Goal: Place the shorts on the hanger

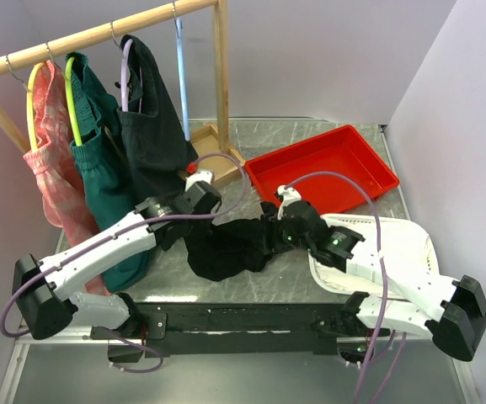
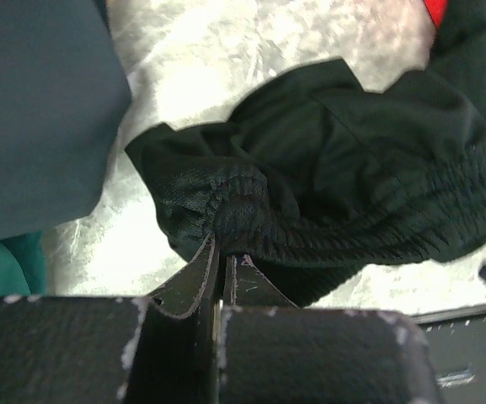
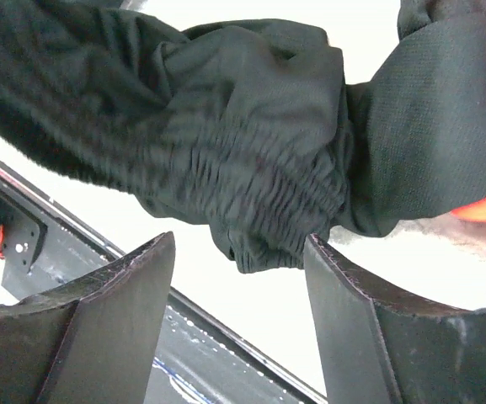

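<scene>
My right gripper is open, and its fingers are still short of the fold at the end of the ribbed waistband. Next I will move it down onto that end and close it there.
The black shorts point(image 1: 226, 246) lie bunched on the metal table between my two grippers. My left gripper point(image 1: 195, 225) is shut on the gathered waistband at their left end; in the left wrist view the gripper point(image 2: 226, 252) pinches the ribbed waistband of the shorts point(image 2: 352, 168). My right gripper point(image 1: 270, 229) is open at their right end. In the right wrist view its jaws point(image 3: 241, 240) stand wide apart just below a fold of the shorts' waistband point(image 3: 226, 126), not closed on it. The light blue hanger point(image 1: 181, 80) hangs empty on the wooden rail, at its right end.
The wooden rack point(image 1: 99, 34) also carries pink checked shorts point(image 1: 53, 160), dark green shorts point(image 1: 99, 172) and a black garment on a purple hanger point(image 1: 154, 126). A red tray point(image 1: 369, 181) sits at the back right. A white basket point(image 1: 403, 244) sits under the right arm.
</scene>
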